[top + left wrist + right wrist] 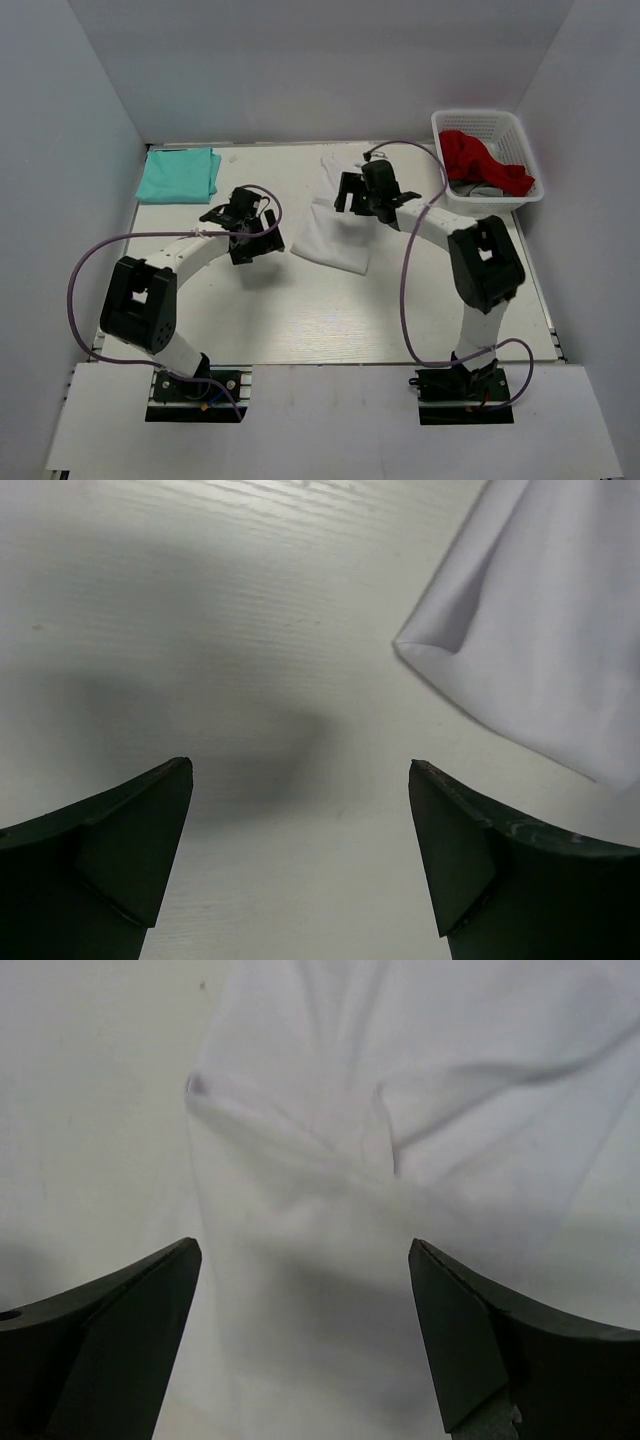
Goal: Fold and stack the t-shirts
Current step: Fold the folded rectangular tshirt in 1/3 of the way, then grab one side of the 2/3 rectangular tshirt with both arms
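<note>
My left gripper moves across and down onto the white t-shirt's creased corner (295, 249) (416, 652) next, since that corner lies below and to its right in the top view.
The white t-shirt (336, 238) lies partly folded near the table's middle, creased and thin. The mint-teal t-shirt (178, 174) lies folded at the back left. My left gripper (262, 240) is open and empty over bare table just left of the white shirt, whose corner shows in the left wrist view (540, 650). My right gripper (358, 196) is open and empty, hovering over the white shirt's far part; the cloth (340, 1220) fills the right wrist view below the jaws.
A white basket (487, 158) at the back right holds a red cloth (484, 161) and something grey. White walls close the table on the left, back and right.
</note>
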{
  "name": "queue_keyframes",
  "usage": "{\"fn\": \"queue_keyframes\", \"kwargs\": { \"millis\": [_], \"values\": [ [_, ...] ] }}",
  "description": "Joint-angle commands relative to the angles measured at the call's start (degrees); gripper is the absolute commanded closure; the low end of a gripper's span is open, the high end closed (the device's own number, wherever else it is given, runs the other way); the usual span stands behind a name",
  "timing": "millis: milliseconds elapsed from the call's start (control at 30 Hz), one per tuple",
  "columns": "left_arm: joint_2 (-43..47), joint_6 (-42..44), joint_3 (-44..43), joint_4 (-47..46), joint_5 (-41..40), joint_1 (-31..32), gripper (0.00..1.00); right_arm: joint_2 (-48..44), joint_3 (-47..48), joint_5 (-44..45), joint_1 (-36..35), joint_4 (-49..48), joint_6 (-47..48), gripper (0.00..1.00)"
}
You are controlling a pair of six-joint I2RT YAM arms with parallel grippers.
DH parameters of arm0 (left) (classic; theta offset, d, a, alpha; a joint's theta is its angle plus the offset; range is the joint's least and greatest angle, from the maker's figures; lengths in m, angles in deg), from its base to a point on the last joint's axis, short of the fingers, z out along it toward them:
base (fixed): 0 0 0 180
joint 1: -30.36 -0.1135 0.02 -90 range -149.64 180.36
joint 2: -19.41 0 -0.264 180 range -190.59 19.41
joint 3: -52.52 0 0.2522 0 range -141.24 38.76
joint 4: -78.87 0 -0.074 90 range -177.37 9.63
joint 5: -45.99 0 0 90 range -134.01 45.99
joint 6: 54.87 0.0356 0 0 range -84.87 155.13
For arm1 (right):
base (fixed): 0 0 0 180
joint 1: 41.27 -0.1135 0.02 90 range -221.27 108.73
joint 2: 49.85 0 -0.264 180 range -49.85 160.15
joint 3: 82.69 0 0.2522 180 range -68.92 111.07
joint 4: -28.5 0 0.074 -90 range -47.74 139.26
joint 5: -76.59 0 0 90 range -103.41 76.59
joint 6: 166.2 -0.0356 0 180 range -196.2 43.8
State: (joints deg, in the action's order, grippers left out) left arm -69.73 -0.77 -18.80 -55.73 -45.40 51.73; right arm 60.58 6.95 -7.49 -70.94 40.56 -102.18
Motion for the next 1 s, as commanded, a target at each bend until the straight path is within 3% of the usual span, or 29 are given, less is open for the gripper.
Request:
{"fn": "queue_keyframes", "kwargs": {
  "millis": [0,133,167,367,500,700,833,900,967],
  "values": [
    [-1.9,2.3,-1.7,-5.8,6.9,0.6,0.01,-11.5,-5.6,-1.2,0.1,5.5,-3.3,0.1],
    [-6.9,2.9,-1.7,-11.3,12.5,1.1,0.05,-19.0,-18.9,-7.5,0.3,8.5,-7.1,0.1],
    [-7.7,3.4,-1.7,-12.1,13.9,1.1,0.12,-21.2,-20.1,-9.0,0.2,8.8,-7.9,0.1],
    [-12.8,3.4,-3.7,-12.7,13.9,2.8,0.3,-23.5,-32.1,-17.4,-0.1,4.2,-15.2,0.1],
    [-14.7,3.4,-3.7,-12.7,13.9,2.8,0.4,-22.1,-34.0,-18.1,-0.3,3.0,-16.6,0.1],
    [-17.8,2.9,-4.3,-13.8,13.3,3.3,0.59,-20.4,-35.6,-17.5,0.0,0.1,-18.5,0.19],
    [-20.2,2.9,-6.4,-13.3,14.0,3.3,0.74,-18.9,-35.0,-14.8,-0.2,-0.4,-19.4,0.31],
    [-21.4,2.9,-6.4,-13.3,14.0,3.3,0.77,-18.2,-33.9,-12.6,0.0,-0.5,-20.4,0.34],
    [-21.4,2.9,-7.0,-13.3,14.0,3.3,0.93,-17.0,-33.3,-11.5,0.1,-0.8,-21.0,0.4]
  ]
}}
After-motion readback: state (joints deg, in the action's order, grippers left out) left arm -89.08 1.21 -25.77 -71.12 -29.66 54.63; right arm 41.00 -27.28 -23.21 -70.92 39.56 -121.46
